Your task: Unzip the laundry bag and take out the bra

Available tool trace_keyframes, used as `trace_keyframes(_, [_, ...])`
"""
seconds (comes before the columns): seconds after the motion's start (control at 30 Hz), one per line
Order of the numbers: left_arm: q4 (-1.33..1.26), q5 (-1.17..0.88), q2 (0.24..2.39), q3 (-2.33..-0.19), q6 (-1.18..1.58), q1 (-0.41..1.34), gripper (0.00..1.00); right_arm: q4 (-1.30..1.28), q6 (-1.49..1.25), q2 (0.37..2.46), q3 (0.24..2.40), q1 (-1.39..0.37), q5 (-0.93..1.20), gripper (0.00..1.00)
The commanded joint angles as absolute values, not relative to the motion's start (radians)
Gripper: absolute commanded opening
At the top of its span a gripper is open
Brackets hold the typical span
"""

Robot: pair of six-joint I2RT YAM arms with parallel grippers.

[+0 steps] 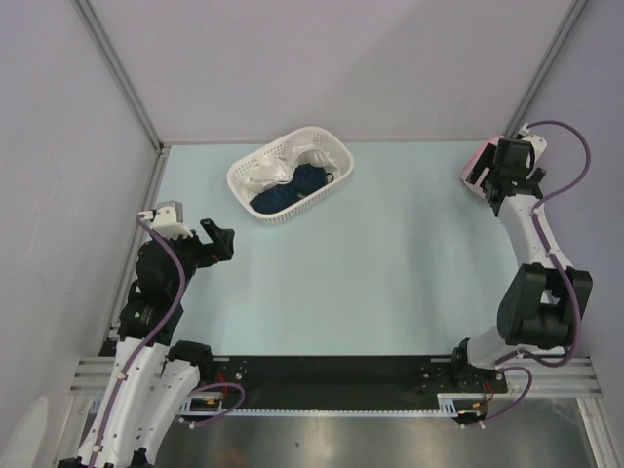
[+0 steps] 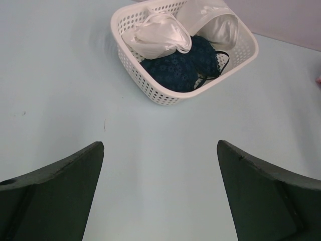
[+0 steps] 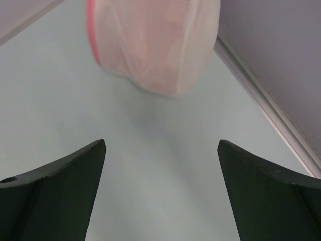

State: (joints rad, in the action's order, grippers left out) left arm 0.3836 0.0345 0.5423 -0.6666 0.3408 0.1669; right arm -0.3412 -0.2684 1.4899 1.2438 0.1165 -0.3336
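Next I need to move my right gripper down and outward around the bag's near corner [image 3: 175,87] by the wall bar, since its open fingers still stop short of the bag [image 3: 155,45].
The laundry bag [image 1: 477,168], a white mesh pouch with pink zip edging, lies at the far right of the table by the wall. In the right wrist view the bag [image 3: 155,45] is zipped shut, and pink shows through the mesh. The bra itself is in the white basket. My right gripper [image 1: 502,182] hovers just beside the bag; in its wrist view the gripper [image 3: 161,148] is open and empty, short of the bag. My left gripper [image 1: 222,242] is at the left, far from the bag; in its wrist view the gripper [image 2: 160,150] is open and empty above bare table.
A white lattice basket [image 1: 337,156] stands at the back centre, seen also in the left wrist view [image 2: 150,93]. It holds white cloth [image 2: 158,35] and the dark blue bra [image 2: 188,65]. A wall rail [image 3: 266,100] runs just right of the bag.
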Motion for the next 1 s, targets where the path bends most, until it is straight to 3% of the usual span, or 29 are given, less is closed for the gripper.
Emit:
trace_keyframes(0.0, [0.359,0.052,0.542,-0.667,0.344,0.155,1.0,-0.298,-0.247,1.578,1.354,0.155,-0.327,1.0])
trace_keyframes(0.3, [0.359,0.052,0.534,-0.666,0.342,0.153,1.0,-0.341,-0.225,1.767,1.482,0.196,-0.37,1.0])
trace_keyframes(0.73, [0.362,0.066,0.535,-0.664,0.342,0.147,1.0,-0.35,-0.236,1.916,1.565,0.298,-0.262,0.98])
trace_keyframes(0.83, [0.362,0.071,0.531,-0.663,0.342,0.146,1.0,-0.36,-0.256,1.93,1.58,0.314,-0.247,0.83])
trace_keyframes(0.87, [0.362,0.072,0.531,-0.663,0.342,0.146,1.0,-0.362,-0.258,1.927,1.578,0.319,-0.239,0.68])
trace_keyframes(0.93, [0.362,0.074,0.529,-0.663,0.342,0.146,1.0,-0.371,-0.258,1.907,1.577,0.33,-0.212,0.56])
trace_keyframes(0.97, [0.362,0.074,0.531,-0.664,0.342,0.146,0.99,-0.377,-0.259,1.896,1.577,0.334,-0.207,0.43])
